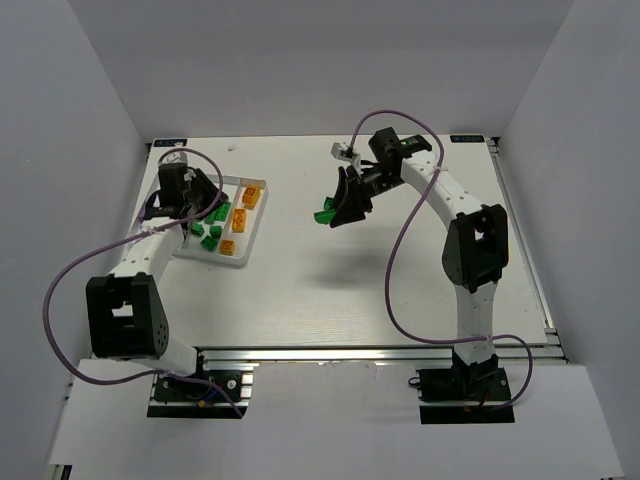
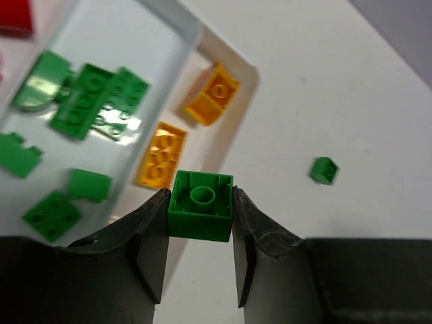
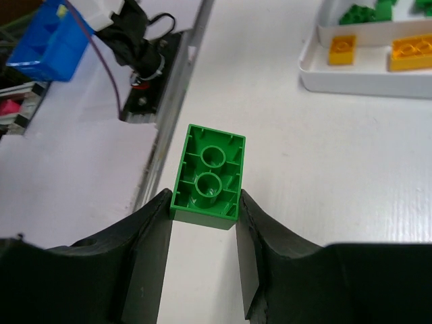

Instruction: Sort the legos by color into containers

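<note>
I need to lower my left gripper over the white tray's section [image 2: 86,143] beside the orange-yellow bricks [image 1: 212,222] and let go of the small square green brick there. That section already has green bricks in it.
My left gripper [image 2: 200,196] is shut on a small square green brick [image 2: 200,206], underside facing the camera, above the far half of the white tray [image 2: 196,30]. In the top view it [image 1: 197,222] hangs over the tray [image 1: 262,215]. One compartment holds several green bricks [image 2: 88,101], the one beside it orange-yellow bricks [image 2: 162,154]. My right gripper [image 3: 204,201] is shut on a longer green brick [image 3: 209,177] and holds it high above the table middle [image 1: 340,210]. The tray also shows in the right wrist view [image 3: 351,84].
A small green brick [image 2: 325,170] shows on the white table beyond the tray. A red brick [image 2: 15,17] lies in a far compartment. White walls enclose the table; an aluminium rail [image 1: 380,352] runs along its near edge.
</note>
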Robot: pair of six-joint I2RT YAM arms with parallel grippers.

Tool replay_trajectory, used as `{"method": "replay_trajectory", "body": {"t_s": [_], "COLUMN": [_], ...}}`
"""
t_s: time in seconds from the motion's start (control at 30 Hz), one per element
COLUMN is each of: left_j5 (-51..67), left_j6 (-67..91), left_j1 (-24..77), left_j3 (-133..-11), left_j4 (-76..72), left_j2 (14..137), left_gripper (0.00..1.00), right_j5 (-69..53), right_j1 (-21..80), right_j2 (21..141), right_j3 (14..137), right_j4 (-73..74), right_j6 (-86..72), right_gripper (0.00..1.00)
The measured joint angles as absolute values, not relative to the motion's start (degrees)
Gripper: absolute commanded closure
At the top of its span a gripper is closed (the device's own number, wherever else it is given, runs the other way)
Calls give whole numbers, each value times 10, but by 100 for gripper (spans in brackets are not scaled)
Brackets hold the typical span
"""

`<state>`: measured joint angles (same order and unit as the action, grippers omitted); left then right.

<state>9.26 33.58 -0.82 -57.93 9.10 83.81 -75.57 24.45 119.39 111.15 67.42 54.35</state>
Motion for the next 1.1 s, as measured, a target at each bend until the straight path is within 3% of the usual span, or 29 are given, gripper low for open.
{"method": "replay_trajectory", "body": {"t_s": [0.23,0.47,0.57,0.6,0.63,0.73,1.1], "left_j5": [-6,-48,-58,-61,-64,-71,-77], "left_j6": [296,271,265,263,261,255,232], "left_j1": [-18,-18,-18,-18,-18,-18,-18], "left_j3": [-667,-740,-765,-773,-781,-799,-791], "left_j4": [150,178,190,194,196,203,217], "left_j2": [934,1045,1080,1090,1097,1110,1055], "left_gripper": [75,65,55,50,38,25,2], "right_j5": [-683,-638,-626,-624,-621,-611,-557], "right_j1": [248,249,249,249,249,251,291], "right_j2": [1194,1194,1194,1194,1194,1194,1194], "right_j3": [1112,1108,1107,1107,1107,1107,1107], "right_j4": [625,598,591,588,586,582,547], "right_j6": [506,482,472,469,468,464,442], "right_gripper": [100,100,100,100,100,100,100]}}
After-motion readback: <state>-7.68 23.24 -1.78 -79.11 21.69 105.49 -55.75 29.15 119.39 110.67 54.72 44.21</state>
